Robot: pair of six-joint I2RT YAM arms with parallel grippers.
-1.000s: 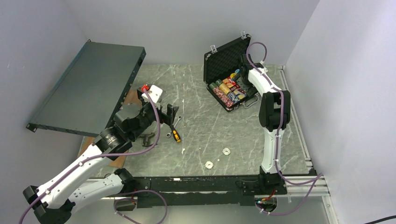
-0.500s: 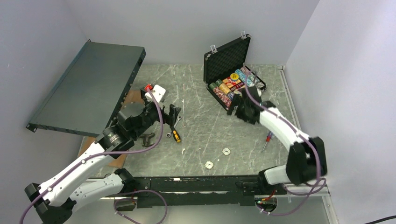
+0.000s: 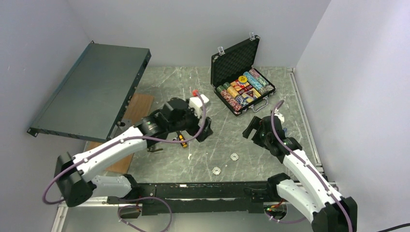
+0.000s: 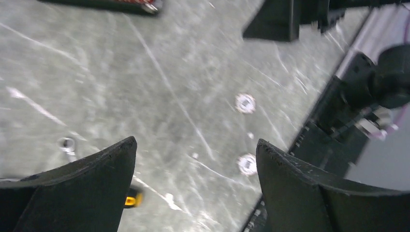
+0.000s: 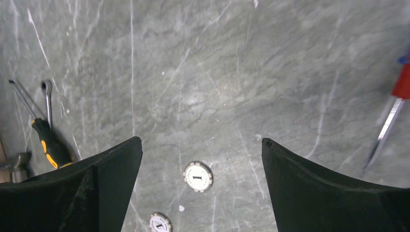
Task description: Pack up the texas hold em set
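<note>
My left gripper will next move its open fingers back and down to both sides of the rim of the white chip nearest the marble's front edge (image 3: 216,170) (image 4: 247,164). The chip lies loose there.
The black briefcase (image 3: 235,62) stands open at the back right, with rows of coloured poker chips (image 3: 244,89) in its tray. Two white chips lie loose on the marble near the front: one (image 3: 234,156) (image 5: 198,176) (image 4: 245,103) and another (image 3: 216,170) (image 5: 160,223) (image 4: 247,164). My left gripper (image 3: 205,130) (image 4: 196,145) hovers open left of centre, holding nothing. My right gripper (image 3: 256,126) (image 5: 200,142) is open behind and to the right of the loose chips, also holding nothing. In the left wrist view the right gripper's fingers (image 4: 278,19) show at the top.
A large dark-grey metal panel (image 3: 92,92) leans at the left over a wooden board (image 3: 138,104). A yellow-handled screwdriver (image 3: 181,139) (image 5: 51,145) and a wrench (image 5: 47,101) lie beneath the left arm. A red-handled screwdriver (image 5: 394,111) lies to the right.
The right arm pulled back from the briefcase toward the front and now hangs to the right of the loose chips. The left arm swung right from the panel toward the table's middle.
</note>
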